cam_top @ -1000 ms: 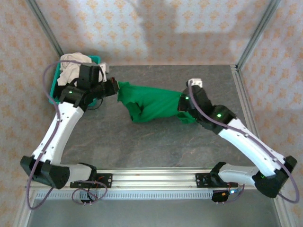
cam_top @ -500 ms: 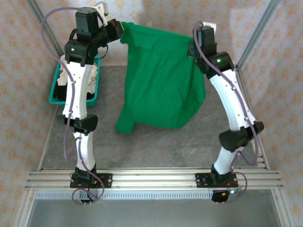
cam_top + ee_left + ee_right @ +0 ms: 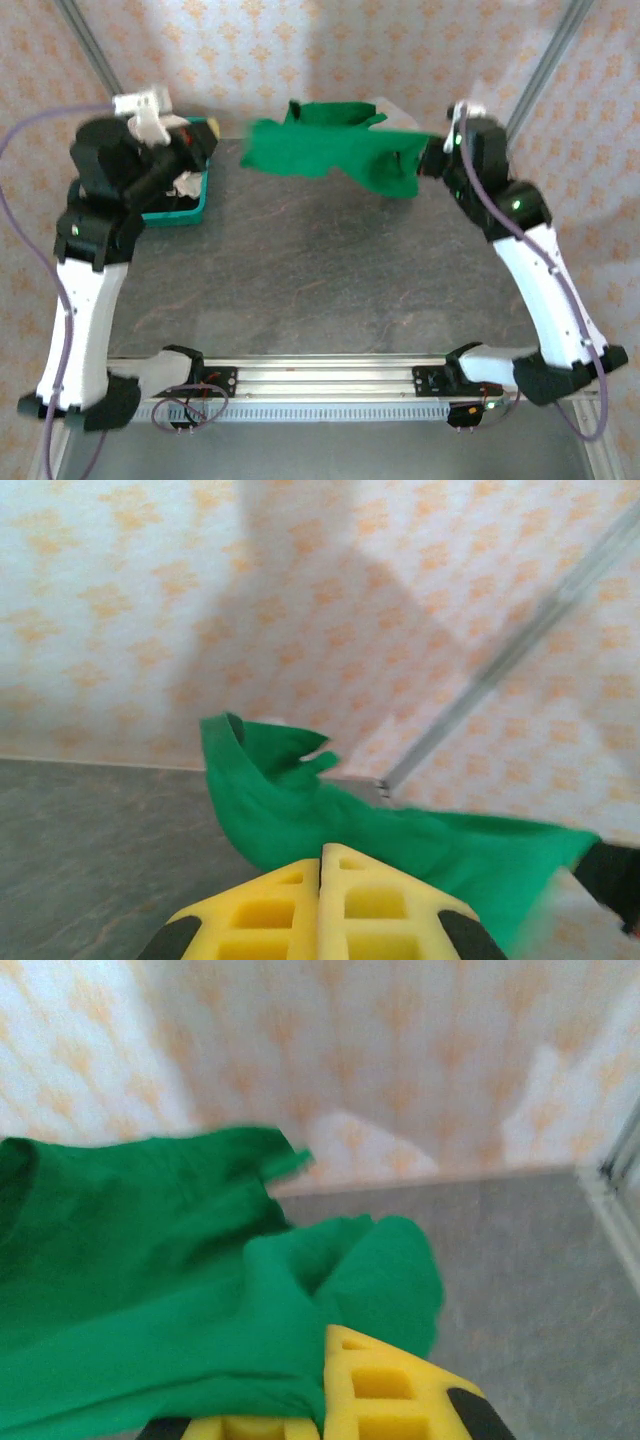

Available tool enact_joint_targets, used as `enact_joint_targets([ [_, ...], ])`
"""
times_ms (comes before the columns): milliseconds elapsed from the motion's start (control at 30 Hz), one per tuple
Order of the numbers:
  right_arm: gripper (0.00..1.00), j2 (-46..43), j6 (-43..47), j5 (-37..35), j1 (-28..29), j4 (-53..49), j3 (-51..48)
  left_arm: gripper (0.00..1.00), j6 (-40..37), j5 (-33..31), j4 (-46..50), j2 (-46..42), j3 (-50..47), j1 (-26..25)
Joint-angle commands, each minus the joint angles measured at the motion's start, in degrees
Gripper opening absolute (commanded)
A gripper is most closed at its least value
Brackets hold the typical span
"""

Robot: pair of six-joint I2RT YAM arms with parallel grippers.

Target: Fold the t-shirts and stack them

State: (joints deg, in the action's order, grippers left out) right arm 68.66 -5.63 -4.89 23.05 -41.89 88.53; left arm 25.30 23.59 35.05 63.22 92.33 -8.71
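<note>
My right gripper holds the shirt's held end and should pull it back and down onto the table, then let go.
The bright green t-shirt (image 3: pixel 320 150) is stretched out and blurred over the table's back edge, in front of the patterned wall. My right gripper (image 3: pixel 432 158) is shut on the shirt's right end; in the right wrist view, green cloth (image 3: pixel 150 1260) bunches over and between the yellow fingers (image 3: pixel 400 1380). My left gripper (image 3: pixel 213 148) is beside the basket, a short gap from the shirt's left end. Its yellow jaws (image 3: pixel 320 855) are pressed together with nothing between them, and the shirt (image 3: pixel 300 810) lies just beyond the tips.
A teal plastic basket (image 3: pixel 170 213) sits at the back left behind the left arm, with cream-white cloth (image 3: pixel 185 183) in it. Metal frame posts (image 3: pixel 545 60) rise at the back corners. An aluminium rail (image 3: pixel 320 375) runs along the near edge.
Both arms have moved up from holding the shirt lower. It now trails sideways from the right gripper alone, off the left gripper. The left arm has swung out to the left.
</note>
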Motion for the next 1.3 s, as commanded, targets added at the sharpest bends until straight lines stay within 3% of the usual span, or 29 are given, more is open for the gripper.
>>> enact_joint_targets([
  [0, 0.00, -5.5, -9.9, 2.5, -0.5, 4.5, -22.1, 0.00, 2.5, -8.2, -2.0, -2.9, -22.6, 1.3],
  [133, 0.02, -7.6, -20.5, 8.0, -0.4, 2.1, -39.8, 0.03, 9.1, -8.8, -2.8, -9.9, -41.1, 1.3],
  [233, 0.03, -8.5, -23.0, 10.7, 1.1, 1.4, -44.1, 0.19, 10.9, -9.1, -5.3, -11.7, -46.6, 1.2],
  [300, 0.02, -9.4, -22.2, 10.6, 1.6, 2.6, -44.3, 0.33, 10.3, -8.1, -6.2, -8.7, -45.5, 1.2],
  [367, 0.08, -9.0, -20.6, 10.5, 1.6, 2.3, -42.5, 0.36, 9.1, -7.0, -5.1, -3.5, -41.7, 0.5],
  [400, 0.17, -8.3, -20.1, 9.9, 1.6, 1.3, -41.0, 0.39, 8.2, -6.7, -4.9, -0.8, -39.7, -0.9],
  [533, 0.24, -6.2, -18.7, 5.1, 1.6, -3.8, -34.9, 0.52, 6.2, -11.3, -5.6, 9.2, -33.8, -10.5],
  [567, 0.33, -6.2, -18.7, 3.1, 1.6, -4.9, -33.5, 0.54, 6.2, -11.7, -6.3, 12.6, -32.4, -12.4],
  [700, 0.46, -7.0, -17.6, -2.0, 1.3, -3.8, -30.5, 0.55, 6.3, -11.0, -7.3, 27.9, -26.1, -17.4],
  [833, 0.58, -3.2, -15.9, -0.6, -1.1, 2.4, -30.3, 0.55, 5.6, -10.8, -5.9, 40.2, -18.0, -19.5],
  [933, 0.59, 5.4, -15.3, -0.7, -2.8, 4.2, -27.6, 0.54, 3.7, -11.9, -3.6, 47.6, -13.9, -19.8],
  [1033, 0.57, 13.5, -15.4, 1.1, -5.6, 5.8, -24.4, 0.42, 2.8, -14.6, 0.4, 51.9, -11.8, -19.3],
  [1267, 0.53, 28.4, -16.5, 5.8, -10.2, 9.0, -17.4, 0.29, -0.5, -15.3, 0.0, 50.7, -17.6, -11.3],
])
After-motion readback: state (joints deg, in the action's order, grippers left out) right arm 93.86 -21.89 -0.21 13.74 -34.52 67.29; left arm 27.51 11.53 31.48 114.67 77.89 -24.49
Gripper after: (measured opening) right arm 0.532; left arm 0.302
